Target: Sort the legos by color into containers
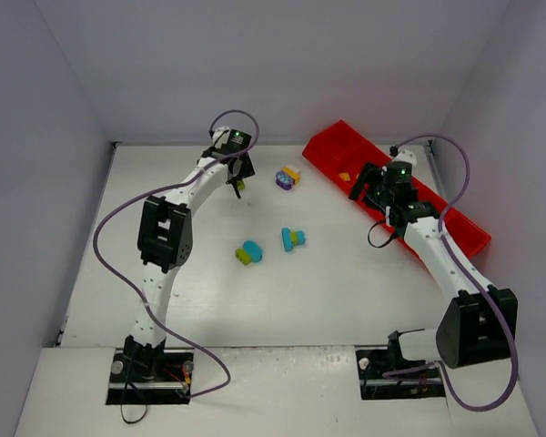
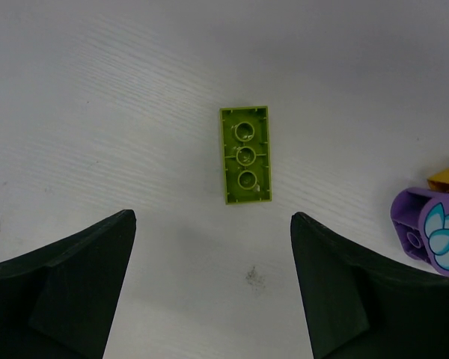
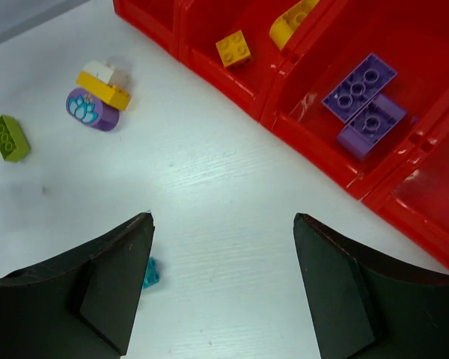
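My left gripper lowers open onto the near end of the lime green lego next, fingers beside its long sides, since the sides run lengthwise between my fingers.
A lime green lego point(image 2: 245, 154) lies studs-down on the white table, just ahead of my left gripper point(image 2: 212, 219), which is open and empty above it point(image 1: 239, 175). Beside it lies a purple flower piece point(image 2: 430, 232) with an orange-yellow lego point(image 2: 447, 181). My right gripper point(image 3: 223, 218) hangs open and empty over the table beside the red tray point(image 3: 314, 146). One container holds two purple legos point(image 3: 359, 101), its neighbour an orange brick point(image 3: 233, 48) and a yellow curved piece point(image 3: 292, 22). Two cyan legos point(image 1: 294, 239) point(image 1: 249, 252) lie mid-table.
The red tray point(image 1: 341, 146) runs diagonally along the right wall. White walls close in the table at the back and on both sides. A purple, yellow and white cluster point(image 3: 97, 97) lies between the two grippers. A cyan lego point(image 3: 150, 273) peeks from under my right gripper's left finger.
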